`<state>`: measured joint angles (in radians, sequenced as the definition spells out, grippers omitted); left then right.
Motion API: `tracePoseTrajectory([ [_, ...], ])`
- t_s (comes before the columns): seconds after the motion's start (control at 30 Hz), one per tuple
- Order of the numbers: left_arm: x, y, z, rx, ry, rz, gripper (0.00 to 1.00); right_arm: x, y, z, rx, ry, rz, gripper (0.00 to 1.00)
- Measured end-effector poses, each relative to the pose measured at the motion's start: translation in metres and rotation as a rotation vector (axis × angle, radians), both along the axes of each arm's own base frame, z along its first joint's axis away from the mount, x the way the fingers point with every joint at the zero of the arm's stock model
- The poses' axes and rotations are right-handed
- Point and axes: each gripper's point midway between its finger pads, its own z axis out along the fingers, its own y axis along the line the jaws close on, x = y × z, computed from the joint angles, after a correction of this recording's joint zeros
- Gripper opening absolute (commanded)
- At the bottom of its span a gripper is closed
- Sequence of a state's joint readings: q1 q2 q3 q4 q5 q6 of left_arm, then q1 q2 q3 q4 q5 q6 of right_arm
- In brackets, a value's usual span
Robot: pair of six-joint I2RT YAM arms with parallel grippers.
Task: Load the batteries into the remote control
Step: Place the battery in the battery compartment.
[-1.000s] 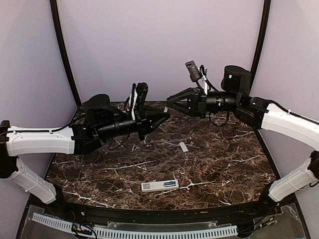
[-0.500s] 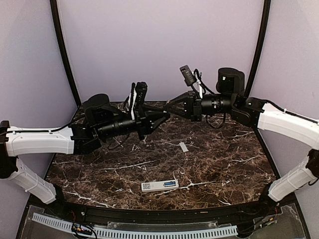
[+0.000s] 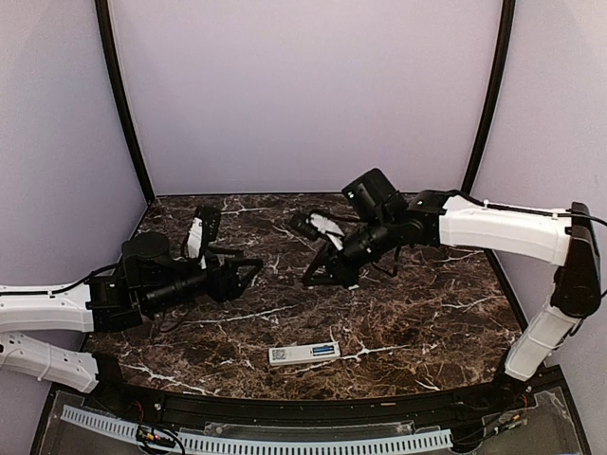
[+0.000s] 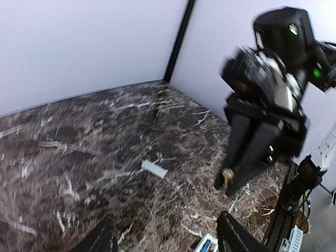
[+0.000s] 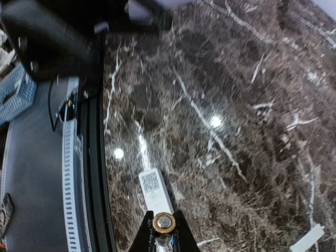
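Observation:
I need to lower my right gripper next toward the table's front edge, onto the space beside that battery, and let go there, since the open bay holds only the blue battery.
The white remote control [image 3: 303, 354] lies near the table's front edge, label side up, with a blue battery [image 3: 324, 350] in its open bay. My right gripper [image 3: 310, 281] points down and left above the table, shut on a grey-tan battery [image 5: 164, 222] whose brass end faces the right wrist camera. The remote control [image 5: 155, 192] lies just beyond its fingertips. In the left wrist view the same battery [image 4: 227, 176] shows between the right fingers. My left gripper [image 3: 254, 272] hovers to the left, open and empty, its fingers [image 4: 103, 239] wide apart.
A small white cover plate [image 4: 154, 168] lies flat on the dark marble table [image 3: 427, 322] behind the right gripper; it also shows at the cover plate [image 5: 307, 238] corner of the right wrist view. Purple walls close the back and sides. A black rail [image 3: 285, 406] borders the front edge.
The two grippers met tip to tip high over the table; now they have parted. The left has opened and dropped back left. The right has swung down toward the table with the battery.

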<state>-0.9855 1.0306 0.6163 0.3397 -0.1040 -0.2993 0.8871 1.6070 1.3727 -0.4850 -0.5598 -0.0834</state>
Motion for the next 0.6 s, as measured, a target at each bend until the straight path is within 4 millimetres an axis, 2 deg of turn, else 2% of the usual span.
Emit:
tracePoseTrajectory([
  [0.03, 0.002, 0.011, -0.013, -0.002, 0.05, 0.054, 0.62, -0.011, 0.002, -0.027, -0.063, 0.006, 0.035, 0.0],
  [0.13, 0.003, 0.034, -0.056, 0.022, 0.197, 0.169, 0.63, -0.039, 0.006, -0.081, -0.192, 0.007, 0.131, 0.0],
  [0.23, 0.0, 0.05, -0.104, 0.089, 0.327, 0.252, 0.63, -0.062, 0.009, -0.115, -0.262, -0.023, 0.22, 0.0],
  [0.3, -0.002, 0.057, -0.124, 0.122, 0.376, 0.283, 0.63, -0.073, 0.01, -0.13, -0.297, -0.053, 0.268, 0.0],
  [0.37, -0.004, 0.061, -0.137, 0.147, 0.41, 0.304, 0.64, -0.074, 0.011, -0.136, -0.316, -0.089, 0.287, 0.0],
  [0.6, -0.009, 0.065, -0.155, 0.158, 0.433, 0.307, 0.64, -0.068, -0.001, -0.166, -0.402, -0.173, 0.296, 0.0],
])
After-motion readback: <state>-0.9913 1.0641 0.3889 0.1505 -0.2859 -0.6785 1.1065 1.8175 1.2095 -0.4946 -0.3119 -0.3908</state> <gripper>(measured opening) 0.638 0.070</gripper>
